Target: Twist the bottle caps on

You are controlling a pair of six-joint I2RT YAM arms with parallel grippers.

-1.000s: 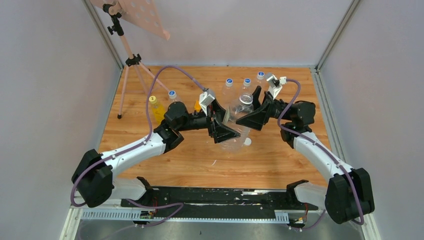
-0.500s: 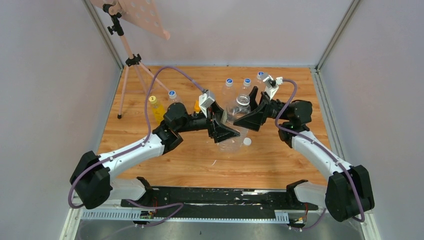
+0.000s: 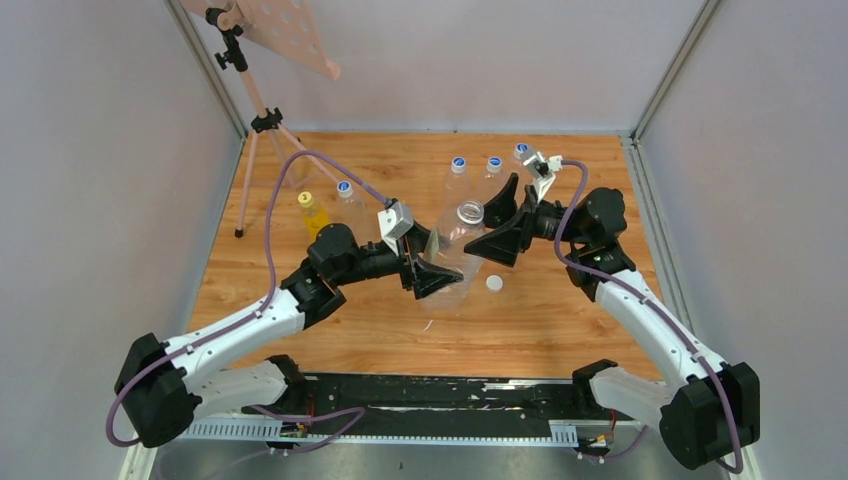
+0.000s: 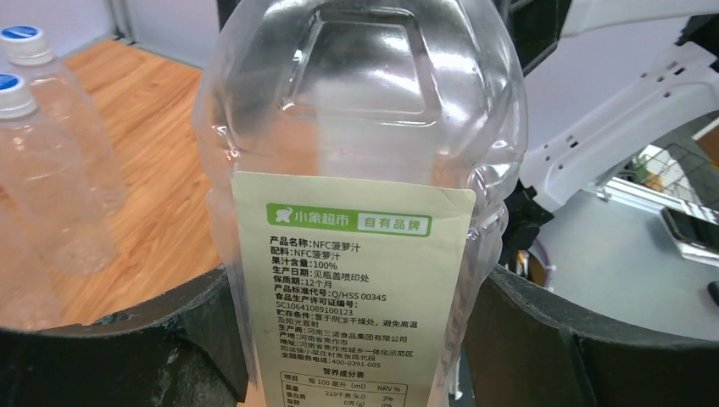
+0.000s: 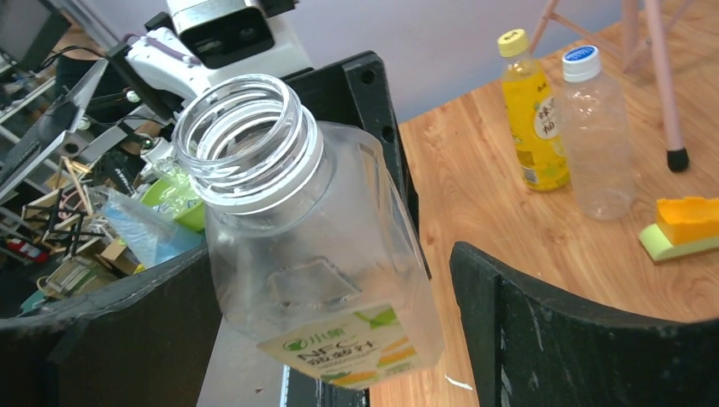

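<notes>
The robot's right gripper has to pull away from the leaning bottle's shoulder next, then turn its fingers down and lower around the plain white cap [image 3: 493, 284].
My left gripper [image 3: 445, 260] is shut on the wide clear bottle [image 3: 458, 250], its fingers [image 4: 110, 356] pressing both sides at the label [image 4: 352, 288]. The bottle leans, and its open neck [image 5: 246, 136] has no cap. My right gripper [image 3: 490, 220] is open, its fingers [image 5: 576, 339] spread around the bottle's shoulder without touching it. The plain white cap [image 3: 493, 284] lies on the table just right of the bottle. The slim yellow bottle [image 3: 312, 213] wears a yellow cap [image 5: 511, 41]. The slim clear bottle [image 3: 347, 200] wears a blue cap [image 5: 581, 59].
Three more clear bottles with blue caps [image 3: 490, 168] stand at the back of the wooden table [image 3: 560, 320]. An orange-and-green block [image 5: 687, 225] lies near the two slim bottles. A pink tripod [image 3: 262, 130] stands at the back left. Grey walls enclose the table.
My left arm has drawn back to the left with the wide bottle, whose neck has moved left. My right gripper has followed it left. The white cap has stayed in place.
</notes>
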